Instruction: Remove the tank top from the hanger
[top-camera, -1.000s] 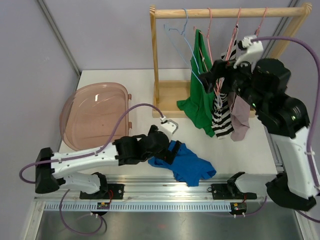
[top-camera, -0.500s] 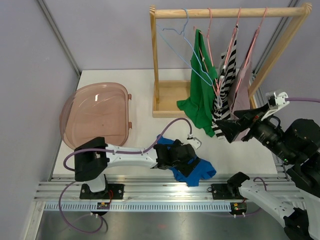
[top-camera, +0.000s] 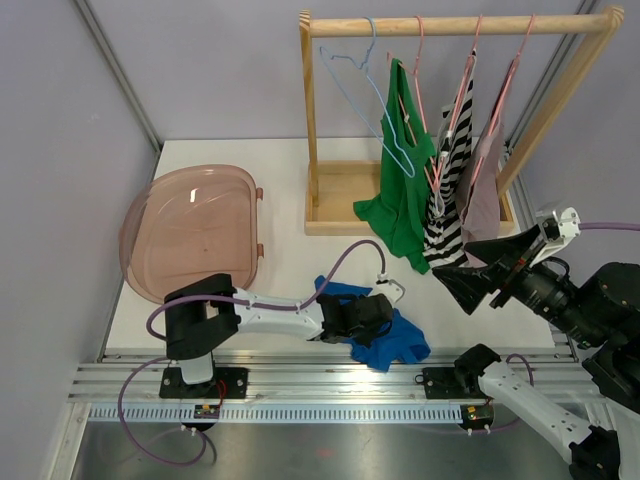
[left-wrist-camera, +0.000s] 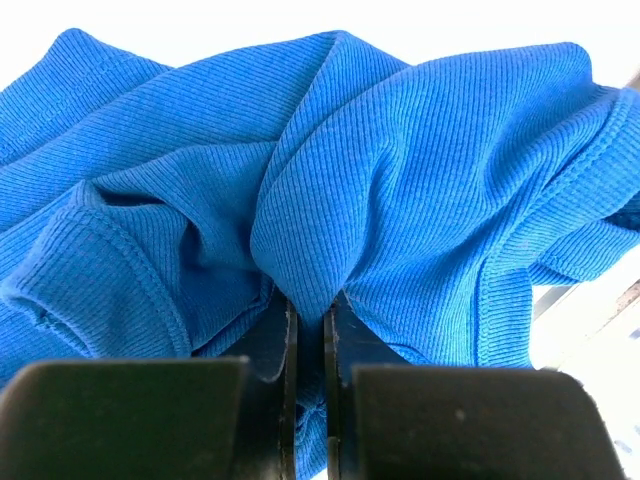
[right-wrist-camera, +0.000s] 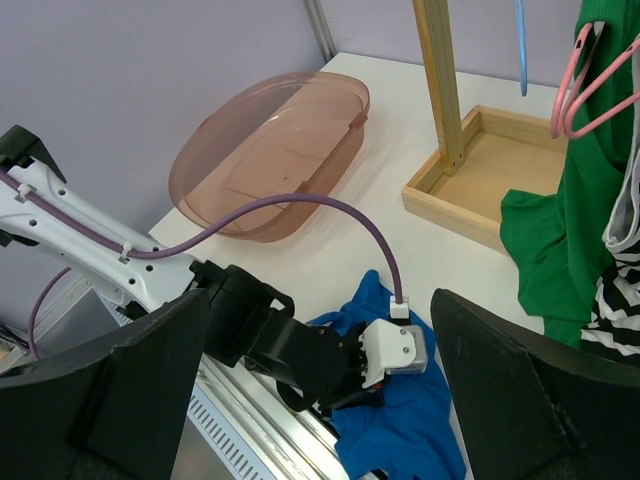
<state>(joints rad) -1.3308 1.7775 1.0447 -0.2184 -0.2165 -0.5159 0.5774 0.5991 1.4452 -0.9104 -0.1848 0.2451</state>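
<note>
My left gripper raises the tank top and swings it outward over the pink bin next, then opens, since the bin stands open and empty.
The blue tank top (top-camera: 402, 342) lies crumpled on the table near the front edge, off the hanger. My left gripper (top-camera: 383, 322) is shut on a raised fold of the tank top (left-wrist-camera: 400, 150), and the cloth is pinched between the black fingers (left-wrist-camera: 272, 340). The bare blue hanger (top-camera: 372, 112) hangs on the wooden rack (top-camera: 309, 120). My right gripper (top-camera: 462, 278) hovers open and holds nothing, to the right of the tank top (right-wrist-camera: 425, 435) and below the hanging clothes.
A green top (top-camera: 400, 205), a striped top (top-camera: 445, 232) and a mauve garment (top-camera: 483, 212) hang on pink hangers. A pink translucent bin (top-camera: 190, 232) sits at the left. The metal rail (top-camera: 320, 378) runs along the front edge.
My left gripper has closed on the blue tank top after reaching over it. The right arm has pulled away from the rack, down to the right front, with its jaws still open.
</note>
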